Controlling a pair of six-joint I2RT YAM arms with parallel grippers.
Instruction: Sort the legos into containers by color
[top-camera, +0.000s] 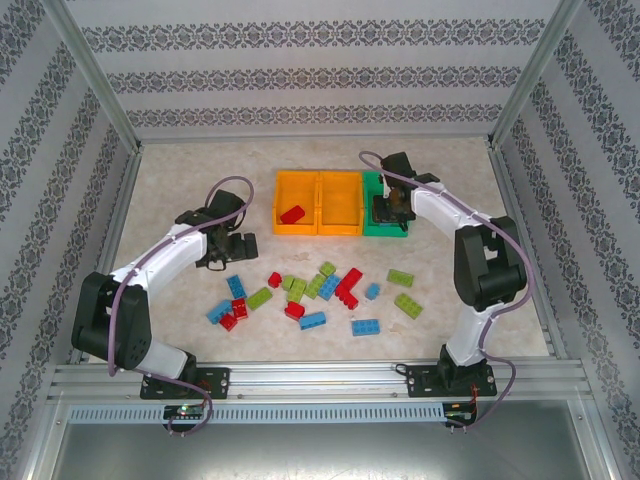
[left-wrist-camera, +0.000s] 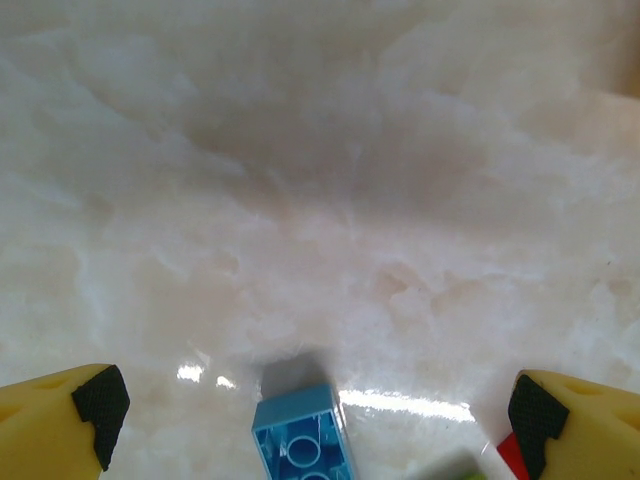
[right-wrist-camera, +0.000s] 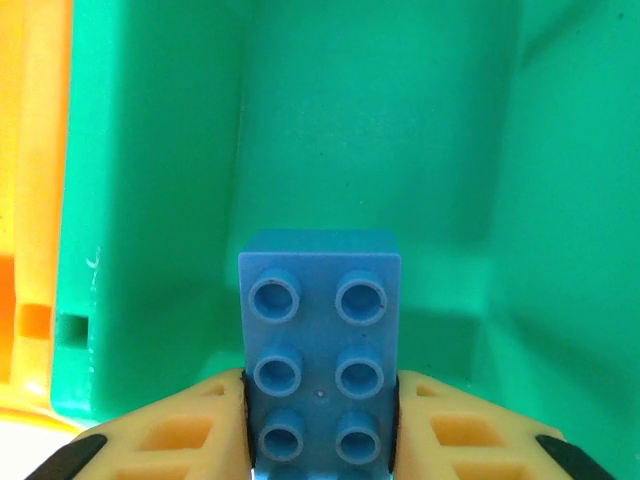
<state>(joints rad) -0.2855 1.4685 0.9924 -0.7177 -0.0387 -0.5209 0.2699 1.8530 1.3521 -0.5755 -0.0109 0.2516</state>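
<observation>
My left gripper is going to move its fingers back toward the base and down next. It will close on the long sides of the upturned light-blue lego (top-camera: 235, 287) (left-wrist-camera: 304, 440), because the lego lies there.
My right gripper (top-camera: 388, 210) (right-wrist-camera: 320, 445) hangs inside the green container (top-camera: 385, 232) (right-wrist-camera: 150, 200), shut on a blue lego (right-wrist-camera: 320, 330) whose studs face the camera. Both yellow fingers (right-wrist-camera: 170, 435) press against its long sides. My left gripper (top-camera: 225, 245) (left-wrist-camera: 315, 405) is open above the table, with an upturned light-blue lego (left-wrist-camera: 305, 440) lying nearer the front. Two orange containers (top-camera: 296, 178) (top-camera: 340, 178) adjoin the green one; the left one holds a red lego (top-camera: 292, 214). Several red, blue and lime legos (top-camera: 300, 290) lie scattered mid-table.
Metal frame rails (top-camera: 300, 378) run along the near edge, and patterned walls enclose the table. A red lego corner (left-wrist-camera: 512, 455) and a lime one (left-wrist-camera: 455, 468) sit beside the left gripper's right finger. Bare marble surface (top-camera: 180, 180) lies left of the containers.
</observation>
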